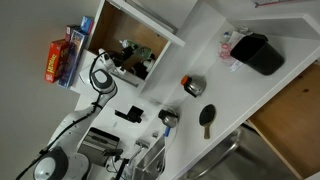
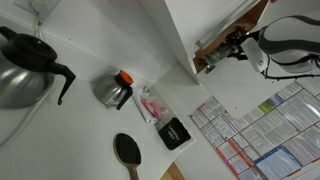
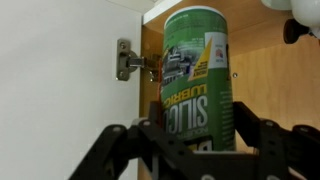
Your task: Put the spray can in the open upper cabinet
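The spray can (image 3: 195,60) is still by the cabinet opening. I will next move my gripper outward, deeper inside the brown wood interior, and release it.
In the wrist view my gripper (image 3: 197,132) is shut on the spray can (image 3: 195,60), a green can with white lettering, held upright between both fingers. Behind the can is the brown wood interior of the open upper cabinet (image 3: 275,90), with its metal hinge (image 3: 125,60) on the left edge. In both exterior views the arm reaches into the white-framed cabinet (image 1: 125,22) (image 2: 222,32). The gripper (image 1: 131,64) (image 2: 234,46) is at the opening, and the can shows as a small green patch (image 2: 212,62).
On the white counter are a black ping-pong paddle (image 1: 207,118) (image 2: 128,150), a round metal pot with a red top (image 1: 192,86) (image 2: 115,90), a black box (image 1: 262,52) (image 2: 174,132) and a small thing with a blue part (image 1: 168,118). Colourful boxes (image 1: 62,55) stand beside the cabinet. A silver kettle (image 2: 25,65) is also there.
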Available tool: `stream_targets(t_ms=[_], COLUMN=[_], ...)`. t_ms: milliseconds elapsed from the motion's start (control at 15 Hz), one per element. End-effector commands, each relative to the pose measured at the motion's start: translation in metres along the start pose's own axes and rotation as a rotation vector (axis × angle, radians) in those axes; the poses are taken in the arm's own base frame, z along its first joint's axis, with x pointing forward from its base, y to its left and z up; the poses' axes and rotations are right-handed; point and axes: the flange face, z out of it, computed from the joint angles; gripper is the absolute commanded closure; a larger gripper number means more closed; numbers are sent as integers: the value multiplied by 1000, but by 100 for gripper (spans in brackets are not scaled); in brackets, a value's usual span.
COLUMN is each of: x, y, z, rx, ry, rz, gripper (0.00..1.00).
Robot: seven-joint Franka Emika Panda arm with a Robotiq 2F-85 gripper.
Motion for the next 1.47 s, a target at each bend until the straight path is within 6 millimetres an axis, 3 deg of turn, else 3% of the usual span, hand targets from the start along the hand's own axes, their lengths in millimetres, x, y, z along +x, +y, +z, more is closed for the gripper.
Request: stream_targets(t_ms=[0, 867, 1400], x=[20, 27, 26], y=[-15, -26, -36], z=[11, 80, 93], rx=[25, 19, 24], ry=[33, -145, -218], rz=[5, -71, -55], gripper=[51, 51, 51])
